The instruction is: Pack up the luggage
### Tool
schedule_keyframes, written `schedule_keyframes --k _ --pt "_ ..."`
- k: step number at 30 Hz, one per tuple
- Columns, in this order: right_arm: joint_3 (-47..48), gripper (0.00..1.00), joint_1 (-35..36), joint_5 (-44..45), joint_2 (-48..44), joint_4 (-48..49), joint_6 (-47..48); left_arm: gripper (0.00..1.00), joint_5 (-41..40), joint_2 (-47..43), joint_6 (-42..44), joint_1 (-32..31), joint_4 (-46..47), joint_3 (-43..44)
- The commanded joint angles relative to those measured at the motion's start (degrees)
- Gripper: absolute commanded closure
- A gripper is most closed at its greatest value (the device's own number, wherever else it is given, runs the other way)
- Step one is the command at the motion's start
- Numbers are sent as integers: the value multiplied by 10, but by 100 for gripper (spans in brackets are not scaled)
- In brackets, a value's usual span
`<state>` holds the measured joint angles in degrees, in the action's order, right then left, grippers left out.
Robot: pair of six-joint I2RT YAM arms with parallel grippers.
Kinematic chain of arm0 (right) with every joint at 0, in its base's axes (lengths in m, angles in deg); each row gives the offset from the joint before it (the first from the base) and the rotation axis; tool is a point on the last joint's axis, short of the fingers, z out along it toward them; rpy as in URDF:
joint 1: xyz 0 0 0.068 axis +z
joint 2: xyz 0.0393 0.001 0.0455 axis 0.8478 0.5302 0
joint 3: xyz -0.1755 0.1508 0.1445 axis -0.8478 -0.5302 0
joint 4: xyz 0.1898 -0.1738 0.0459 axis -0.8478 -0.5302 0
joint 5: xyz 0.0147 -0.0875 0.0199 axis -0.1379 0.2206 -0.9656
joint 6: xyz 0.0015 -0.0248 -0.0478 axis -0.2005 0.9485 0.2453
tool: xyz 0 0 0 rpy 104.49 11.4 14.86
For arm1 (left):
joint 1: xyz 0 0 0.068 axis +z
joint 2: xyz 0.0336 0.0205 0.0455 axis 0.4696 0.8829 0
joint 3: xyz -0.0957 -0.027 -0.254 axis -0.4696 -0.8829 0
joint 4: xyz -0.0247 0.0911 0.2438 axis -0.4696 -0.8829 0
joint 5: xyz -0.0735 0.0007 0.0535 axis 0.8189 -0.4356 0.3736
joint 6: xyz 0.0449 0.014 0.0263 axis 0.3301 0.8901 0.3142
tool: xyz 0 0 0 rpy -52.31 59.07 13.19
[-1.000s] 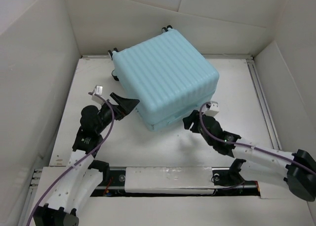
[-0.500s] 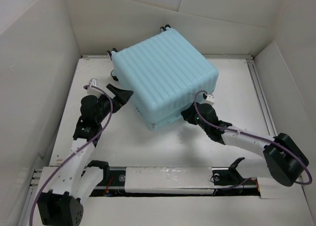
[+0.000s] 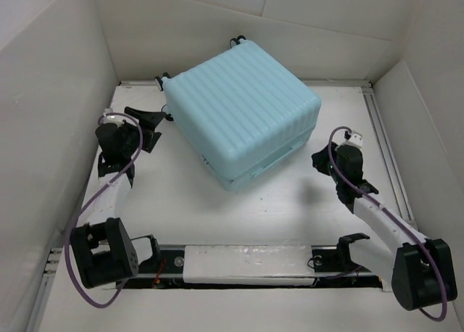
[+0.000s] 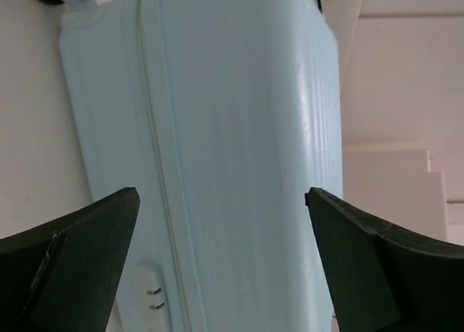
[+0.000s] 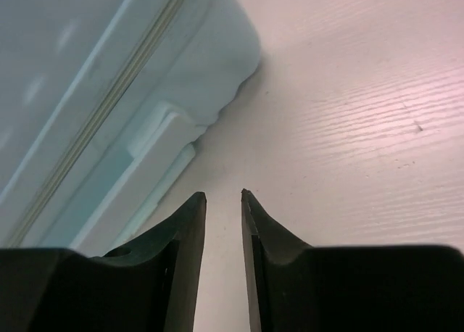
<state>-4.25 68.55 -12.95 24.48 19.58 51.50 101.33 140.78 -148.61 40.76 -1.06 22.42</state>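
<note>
The suitcase's nearer upper caster wheel sits outward of my left gripper's open fingers at the suitcase's back edge, so they move outward and around it next.
The luggage point(image 3: 243, 111) is a pale aqua ribbed hard-shell suitcase, lying closed at the back middle of the table. My left gripper point(image 3: 154, 127) is wide open and empty, a short way off its left side. The left wrist view shows that side and its seam point(image 4: 239, 165) between my spread fingers point(image 4: 221, 194). My right gripper point(image 3: 319, 160) hovers off the suitcase's right near corner, apart from it. Its jaws point(image 5: 223, 196) stand a narrow gap apart with nothing between them. The suitcase's edge shows in the right wrist view point(image 5: 87, 78).
Black caster wheels point(image 3: 164, 78) stick out at the suitcase's back edge. A white lock tab point(image 4: 148, 299) sits by the seam. White walls point(image 3: 51, 114) box the table in on three sides. A rail point(image 3: 384, 140) runs along the right edge.
Both arms have drawn away from the suitcase. The left gripper moved left and back. The right gripper moved right, off the near corner. The suitcase stays closed.
</note>
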Motion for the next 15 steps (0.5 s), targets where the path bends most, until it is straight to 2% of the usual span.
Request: schedule_keyframes --k 1,2,6,10,15 --pt "31 67 16 -80 -20 -12 62 0 -5 47 -36 7 93 58" --pt "31 67 23 -80 -20 -12 69 0 -5 47 -46 7 106 69" --pt "10 65 61 -93 -48 -12 87 0 25 195 -92 7 153 149" --pt "-19 47 100 -105 -87 0 99 0 45 309 -119 7 195 236" --pt "-48 38 134 -117 -109 6 99 0 51 421 -126 7 167 373"
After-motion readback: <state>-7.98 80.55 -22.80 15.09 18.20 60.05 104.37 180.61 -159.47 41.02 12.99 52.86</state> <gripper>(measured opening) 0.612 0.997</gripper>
